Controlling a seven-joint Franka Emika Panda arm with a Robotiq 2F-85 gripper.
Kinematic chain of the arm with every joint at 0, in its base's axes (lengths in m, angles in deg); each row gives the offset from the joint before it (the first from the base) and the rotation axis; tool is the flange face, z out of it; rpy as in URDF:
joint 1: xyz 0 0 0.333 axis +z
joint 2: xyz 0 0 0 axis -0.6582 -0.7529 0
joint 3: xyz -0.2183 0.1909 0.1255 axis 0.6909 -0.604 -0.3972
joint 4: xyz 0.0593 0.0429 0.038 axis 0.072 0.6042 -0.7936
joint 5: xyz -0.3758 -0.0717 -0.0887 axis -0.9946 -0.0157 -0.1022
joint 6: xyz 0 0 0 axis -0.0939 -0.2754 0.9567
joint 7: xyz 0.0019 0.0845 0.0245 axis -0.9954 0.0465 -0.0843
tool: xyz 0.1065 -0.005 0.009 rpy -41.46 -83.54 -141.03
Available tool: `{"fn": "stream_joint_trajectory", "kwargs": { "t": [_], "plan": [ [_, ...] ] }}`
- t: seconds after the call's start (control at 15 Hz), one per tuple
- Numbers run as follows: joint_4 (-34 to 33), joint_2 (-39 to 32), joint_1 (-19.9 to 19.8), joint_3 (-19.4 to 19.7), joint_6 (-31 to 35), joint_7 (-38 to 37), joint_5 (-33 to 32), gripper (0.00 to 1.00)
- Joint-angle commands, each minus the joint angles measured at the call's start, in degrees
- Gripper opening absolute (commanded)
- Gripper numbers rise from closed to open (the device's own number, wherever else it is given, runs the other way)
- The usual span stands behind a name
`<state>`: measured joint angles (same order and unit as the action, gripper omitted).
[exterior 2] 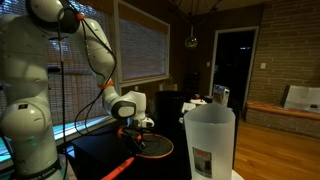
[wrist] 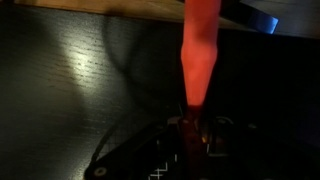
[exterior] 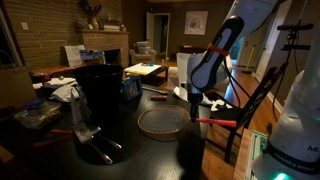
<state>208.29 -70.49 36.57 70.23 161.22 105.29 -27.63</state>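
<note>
The racket's strung head (exterior 2: pixel 152 147) is still just above the dark table, so my gripper will lower the racket's neck slightly toward the table and release.
A badminton racket (exterior: pixel 160 122) with a red handle (exterior: pixel 216 122) is held just above the dark table (exterior: pixel 130 150). It shows in both exterior views, with the strung head (exterior 2: pixel 152 147) and handle (exterior 2: pixel 118 168) by the table's near edge. My gripper (exterior: pixel 193 106) (exterior 2: pixel 136 124) is down at the joint between head and handle. In the wrist view the red handle (wrist: pixel 198 55) runs up from between the fingers (wrist: pixel 190 130), which are shut on its narrow neck. The strung head shows at the bottom of the wrist view.
A tall black container (exterior: pixel 100 85) stands on the table, with a blue box (exterior: pixel 130 88) behind it and metal tongs (exterior: pixel 95 140) in front. A white plastic jug (exterior 2: pixel 210 140) fills the foreground. A dark chair (exterior: pixel 255 100) stands by the table's edge.
</note>
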Motion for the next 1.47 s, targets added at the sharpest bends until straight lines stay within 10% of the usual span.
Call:
{"fn": "stream_joint_trajectory", "kwargs": {
  "t": [0.0,0.8,0.87,1.4],
  "plan": [
    [-0.04,-1.9,-1.22,-1.04,1.66,-3.63,-2.92,0.03],
    [-0.08,-4.08,-1.14,-1.73,1.51,-5.83,-4.04,0.03],
    [-0.09,-4.09,-1.17,-1.85,1.25,-5.64,-3.9,0.32],
    [-0.13,-2.02,-1.21,-2.74,0.15,-4.93,-2.99,0.88]
  ]
}}
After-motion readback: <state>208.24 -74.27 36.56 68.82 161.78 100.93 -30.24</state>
